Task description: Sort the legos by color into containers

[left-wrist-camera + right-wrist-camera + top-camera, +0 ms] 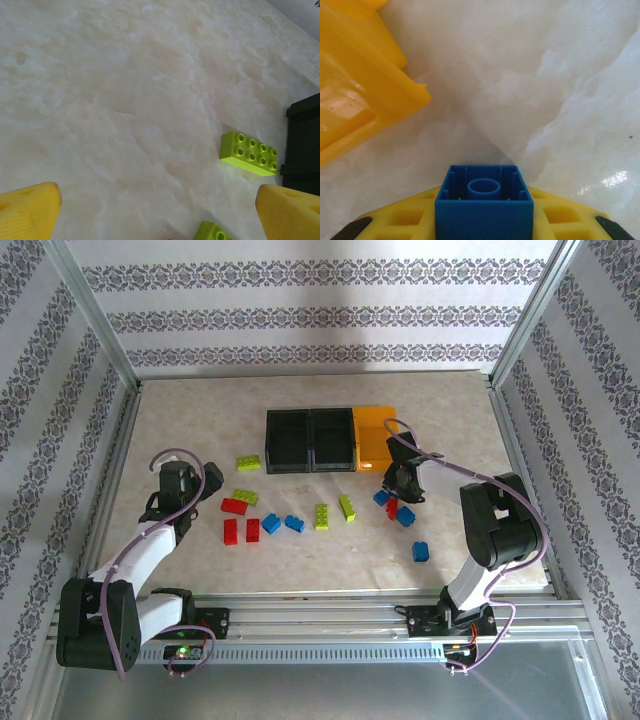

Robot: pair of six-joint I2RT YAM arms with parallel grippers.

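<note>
The small blue lego goes outward with my right gripper over the open yellow-orange container (372, 437) next for release inside, since that container stands just outward of the gripper.
My right gripper (404, 481) is shut on a small blue lego (484, 210), its hollow underside facing the camera between the yellow fingers (405, 218). It hovers just in front of the yellow-orange container (372, 437) (360, 90), which is joined to two black containers (288, 440). My left gripper (172, 502) (160, 215) stands open over bare table, left of a lime lego (250, 152) (249, 463). Red (235, 506), blue (271, 523) and lime (322, 516) legos lie scattered in front of the containers.
A red lego (392, 508) and blue ones (405, 516) lie right under the right gripper, another blue one (421, 551) nearer the front. Metal frame posts and patterned walls close in the table (200, 420). A black container's edge (305, 145) lies right of the left gripper.
</note>
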